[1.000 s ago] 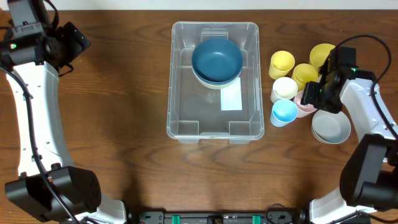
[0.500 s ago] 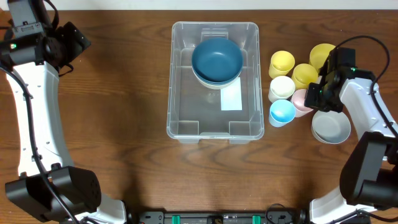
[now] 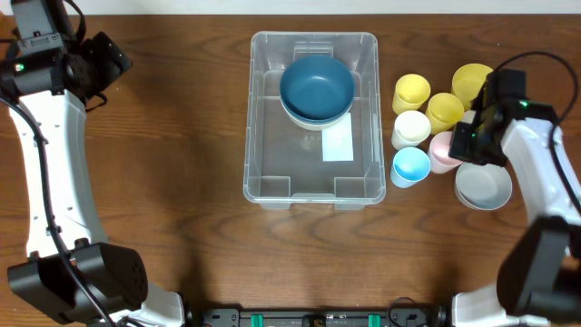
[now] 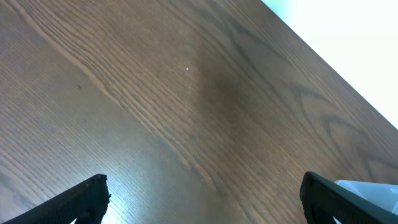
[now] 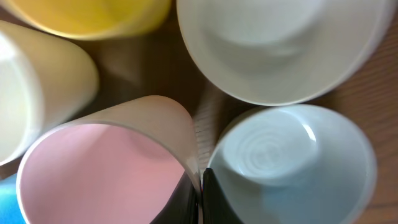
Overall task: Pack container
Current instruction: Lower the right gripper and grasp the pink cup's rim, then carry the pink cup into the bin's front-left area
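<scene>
The container's near corner opposite the cups is empty. My right gripper needs to lift next, cross left in the overhead view over that corner, go down and release.
The clear container stands at the table's centre with a dark blue bowl stacked on a pale one at its far end. To its right is a cluster of cups. My right gripper is shut on the rim of the pink cup; in the right wrist view its black fingers pinch the pink cup's wall from both sides. My left gripper hangs open over bare wood at the far left, its gap holding nothing.
Around the pink cup stand two yellow cups, a yellow bowl, a cream cup, a blue cup and a white bowl. A pale bowl presses against the right fingers. A container corner shows in the left wrist view.
My right gripper has closed on the pink cup's rim. The blue and cream cups have been nudged slightly left. The left arm has not moved.
</scene>
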Motion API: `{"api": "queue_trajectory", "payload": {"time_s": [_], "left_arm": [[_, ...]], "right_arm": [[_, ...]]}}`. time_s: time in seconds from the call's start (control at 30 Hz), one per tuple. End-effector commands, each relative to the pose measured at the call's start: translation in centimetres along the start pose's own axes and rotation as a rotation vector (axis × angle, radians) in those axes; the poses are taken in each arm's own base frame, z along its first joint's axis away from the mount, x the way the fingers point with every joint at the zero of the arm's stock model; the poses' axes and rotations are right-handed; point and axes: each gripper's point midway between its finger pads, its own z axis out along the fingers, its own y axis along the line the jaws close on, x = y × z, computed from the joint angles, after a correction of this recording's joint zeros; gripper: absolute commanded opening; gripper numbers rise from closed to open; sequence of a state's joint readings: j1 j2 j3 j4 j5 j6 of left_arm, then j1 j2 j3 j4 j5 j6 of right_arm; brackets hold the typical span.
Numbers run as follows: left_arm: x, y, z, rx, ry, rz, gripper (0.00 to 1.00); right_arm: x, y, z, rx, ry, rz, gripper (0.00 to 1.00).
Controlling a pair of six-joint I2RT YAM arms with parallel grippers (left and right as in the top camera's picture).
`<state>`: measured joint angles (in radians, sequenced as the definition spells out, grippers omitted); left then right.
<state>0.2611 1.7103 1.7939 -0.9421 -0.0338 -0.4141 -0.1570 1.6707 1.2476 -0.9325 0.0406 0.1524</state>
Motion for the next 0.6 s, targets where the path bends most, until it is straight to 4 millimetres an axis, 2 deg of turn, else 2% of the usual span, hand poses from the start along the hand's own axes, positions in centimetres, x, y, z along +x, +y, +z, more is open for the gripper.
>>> {"api": "queue_trajectory", "payload": {"time_s": [0.0, 0.13, 0.2, 0.37, 0.57], "left_arm": [[-0.4, 0.3, -0.1, -0.011, -0.01, 0.006, 0.98], [-0.4, 0.3, -0.1, -0.011, -0.01, 0.006, 0.98], [-0.4, 0.3, -0.1, -0.011, -0.01, 0.006, 0.98], [-0.4, 0.3, -0.1, -0.011, -0.01, 0.006, 0.98], [-0.4, 0.3, -0.1, -0.011, -0.01, 0.006, 0.98]], "right_arm": [[-2.2, -0.4, -6.1, -0.011, -0.19, 0.02, 0.01], [-2.3, 0.1, -10.9, -0.053, -0.326, 0.018, 0.01], [-1.9, 1.4, -13.2, -0.113, -0.384, -0.009, 0.01], [0.4, 7.2, -18.3, -0.319, -0.487, -0.23, 0.01], [3.4, 15.1, -22.1, -0.476, -0.552, -0.529, 0.01]]}}
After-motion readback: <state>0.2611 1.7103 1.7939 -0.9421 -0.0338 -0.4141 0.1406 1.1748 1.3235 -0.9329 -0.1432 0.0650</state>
